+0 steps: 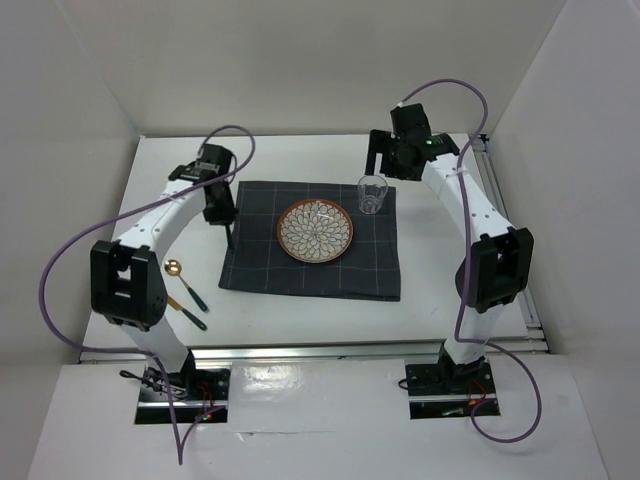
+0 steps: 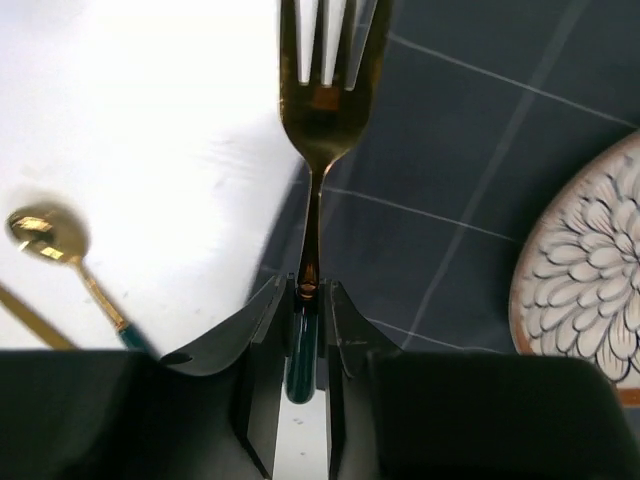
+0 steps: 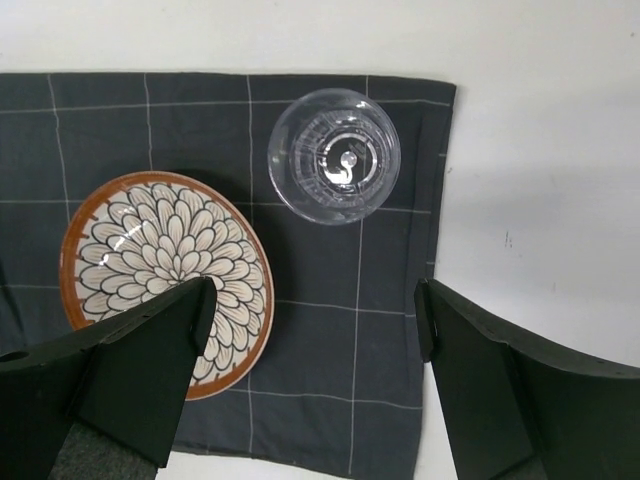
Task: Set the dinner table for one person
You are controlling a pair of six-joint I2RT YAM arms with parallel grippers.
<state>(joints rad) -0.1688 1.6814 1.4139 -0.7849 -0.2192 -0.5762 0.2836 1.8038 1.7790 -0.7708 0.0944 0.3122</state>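
Note:
The fork needs to go toward the plate next in my left gripper, and then down onto the part of the mat beside the plate's rim.
My left gripper is shut on the dark green handle of a gold fork. The fork hangs over the left edge of the dark grey placemat, and my left gripper holds it above the dinner table. A flower-patterned plate sits on the mat with a clear glass at its far right. My right gripper hovers open over the mat's right part, nearer than the glass and right of the plate, holding nothing.
A gold spoon with a dark handle lies on the white tabletop left of the mat, and another dark-handled piece of cutlery lies just nearer. White walls close in the table on three sides. An aluminium rail runs along the near edge.

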